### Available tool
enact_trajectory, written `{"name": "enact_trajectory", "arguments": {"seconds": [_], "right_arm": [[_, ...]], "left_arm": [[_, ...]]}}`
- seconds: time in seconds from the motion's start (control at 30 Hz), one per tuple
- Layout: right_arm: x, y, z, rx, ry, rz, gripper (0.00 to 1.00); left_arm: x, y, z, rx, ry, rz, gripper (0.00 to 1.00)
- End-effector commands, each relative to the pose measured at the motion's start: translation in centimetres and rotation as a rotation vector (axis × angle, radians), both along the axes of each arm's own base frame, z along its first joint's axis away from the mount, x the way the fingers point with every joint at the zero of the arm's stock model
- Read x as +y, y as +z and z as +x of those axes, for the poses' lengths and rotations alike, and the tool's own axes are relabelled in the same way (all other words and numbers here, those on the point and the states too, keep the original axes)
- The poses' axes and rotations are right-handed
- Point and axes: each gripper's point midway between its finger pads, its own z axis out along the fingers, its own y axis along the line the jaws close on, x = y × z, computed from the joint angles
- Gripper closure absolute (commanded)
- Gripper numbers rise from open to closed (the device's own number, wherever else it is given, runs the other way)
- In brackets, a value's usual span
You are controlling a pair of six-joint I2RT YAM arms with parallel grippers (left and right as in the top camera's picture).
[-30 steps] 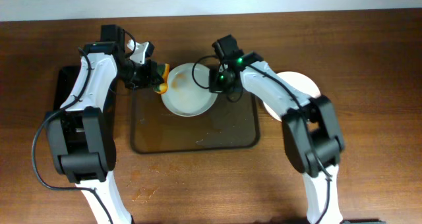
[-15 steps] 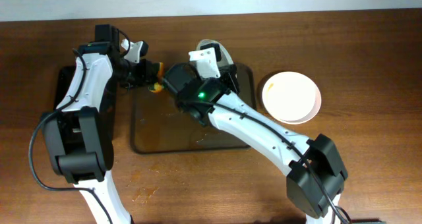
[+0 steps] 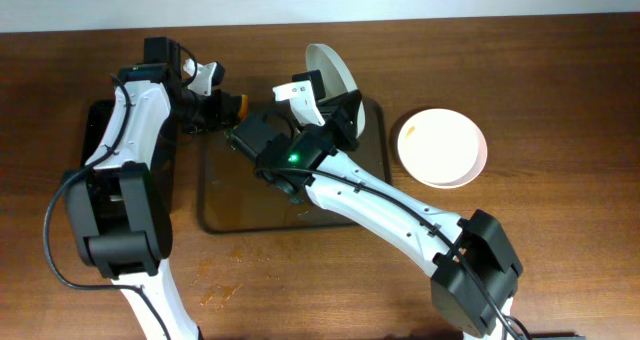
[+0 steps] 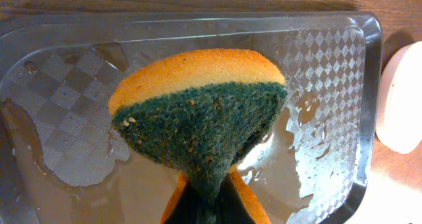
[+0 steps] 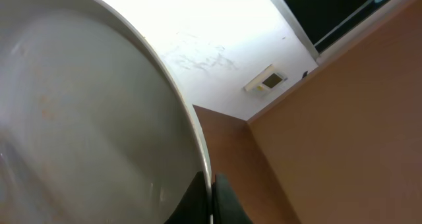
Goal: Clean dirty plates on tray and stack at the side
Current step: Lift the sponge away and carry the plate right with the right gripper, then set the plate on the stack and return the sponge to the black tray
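The plate stands on edge, so next I will swing my right gripper down over the stacked white plates, turn to lay it flat and release its rim.
My right gripper [image 3: 338, 105] is shut on the rim of a white plate [image 3: 328, 70], held on edge high above the back of the dark tray [image 3: 250, 195]. In the right wrist view the jaws [image 5: 212, 188] pinch the rim of that plate [image 5: 86, 118]. My left gripper [image 3: 226, 107] is shut on an orange and green sponge [image 3: 240, 105] at the tray's back left corner. In the left wrist view the sponge [image 4: 198, 99] hangs over the wet tray [image 4: 330, 53]. White plates lie stacked on the table right of the tray, with a small orange smear.
A smaller black tray [image 3: 98, 140] lies left of the dark tray, under my left arm. My right arm [image 3: 360, 195] reaches across the dark tray. Small wet splashes lie on the table near the front left [image 3: 222, 295].
My right arm has lifted the plate off the tray, tipped it on edge and swung up towards the camera. My left gripper with the sponge has barely moved.
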Motion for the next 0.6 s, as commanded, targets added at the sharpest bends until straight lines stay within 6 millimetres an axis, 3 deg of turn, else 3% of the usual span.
{"name": "enact_trajectory", "arguments": {"seconds": [0.0, 0.1, 0.2, 0.23, 0.27, 0.33, 0.4, 0.47, 0.57], "right_arm": [[-0.9, 3.2, -0.7, -0.1, -0.03, 0.0, 0.96], [-2.6, 5.0, -0.9, -0.129, -0.061, 0.018, 0.96], [-6.7, 5.7, -0.6, -0.094, -0.128, 0.024, 0.96], [-10.3, 4.5, -0.4, -0.024, -0.189, 0.101, 0.96], [-12.6, 3.1, -0.4, 0.024, -0.243, 0.174, 0.96], [-18.0, -1.4, -0.7, 0.187, -0.404, 0.399, 0.96], [-21.6, -5.2, -1.2, 0.317, -0.529, 0.61, 0.96], [-24.6, -8.8, -1.8, 0.462, -0.594, 0.782, 0.96], [-25.9, -13.1, -1.7, 0.593, -0.543, 0.957, 0.96]], "left_arm": [[0.3, 1.0, 0.6, -0.025, 0.011, 0.0, 1.0], [0.3, 1.0, 0.6, -0.026, 0.01, 0.0, 1.0], [0.3, 1.0, 0.6, -0.026, 0.01, 0.0, 1.0], [0.3, 1.0, 0.6, -0.026, 0.01, 0.0, 1.0], [0.3, 1.0, 0.6, -0.026, 0.01, 0.0, 1.0], [0.3, 1.0, 0.6, -0.026, 0.01, 0.0, 1.0], [0.3, 1.0, 0.7, -0.03, 0.01, 0.0, 1.0], [0.3, 1.0, 0.8, -0.033, 0.01, 0.001, 1.0], [0.3, 1.1, 0.9, -0.039, 0.011, 0.001, 1.0]]}}
